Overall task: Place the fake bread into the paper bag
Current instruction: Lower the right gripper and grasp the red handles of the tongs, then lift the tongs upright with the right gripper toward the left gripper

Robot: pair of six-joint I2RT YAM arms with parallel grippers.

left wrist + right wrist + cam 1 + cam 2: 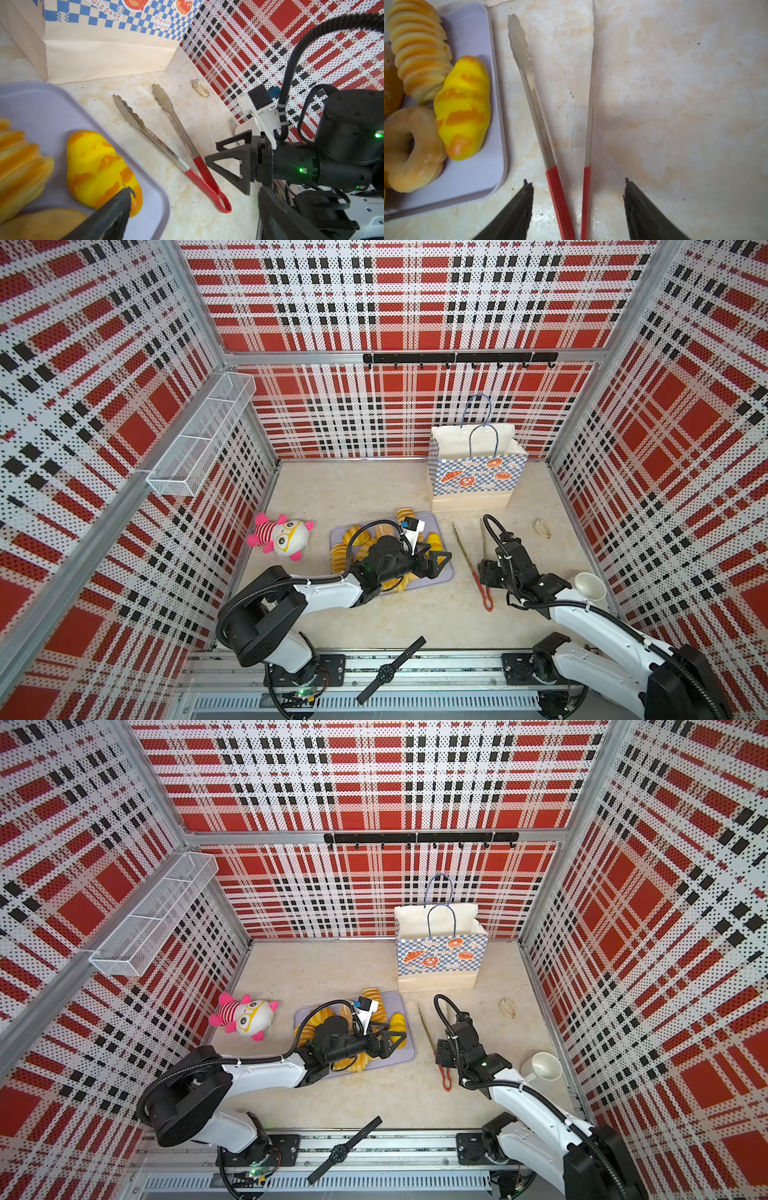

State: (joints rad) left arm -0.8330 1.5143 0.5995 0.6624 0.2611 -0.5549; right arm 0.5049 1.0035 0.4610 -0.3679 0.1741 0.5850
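Observation:
My right gripper lowers down around both red handles of the tongs next and closes there, since they lie between its open fingers.
Several glossy pieces of fake bread [356, 536] lie on a lavender tray [446, 572] mid-table. In the right wrist view they are a yellow loaf [463, 112], a ring doughnut [411, 149] and a ridged loaf [419, 52]. The paper bag [473, 481] [440, 959] stands upright and open at the back right. My left gripper [440, 561] [194, 190] hangs open over the tray's right end, one finger beside the yellow loaf [97, 166]. My right gripper [484, 572] [577, 182] is open astride the red handles of the tongs [566, 187], which lie on the table untouched.
A pink-striped plush doll [282, 536] lies left of the tray. A white cup [590, 586] sits by the right arm, and a small cream watch [542, 528] lies near the right wall. A black wristwatch [390, 670] rests on the front rail. A wire basket [199, 439] hangs on the left wall.

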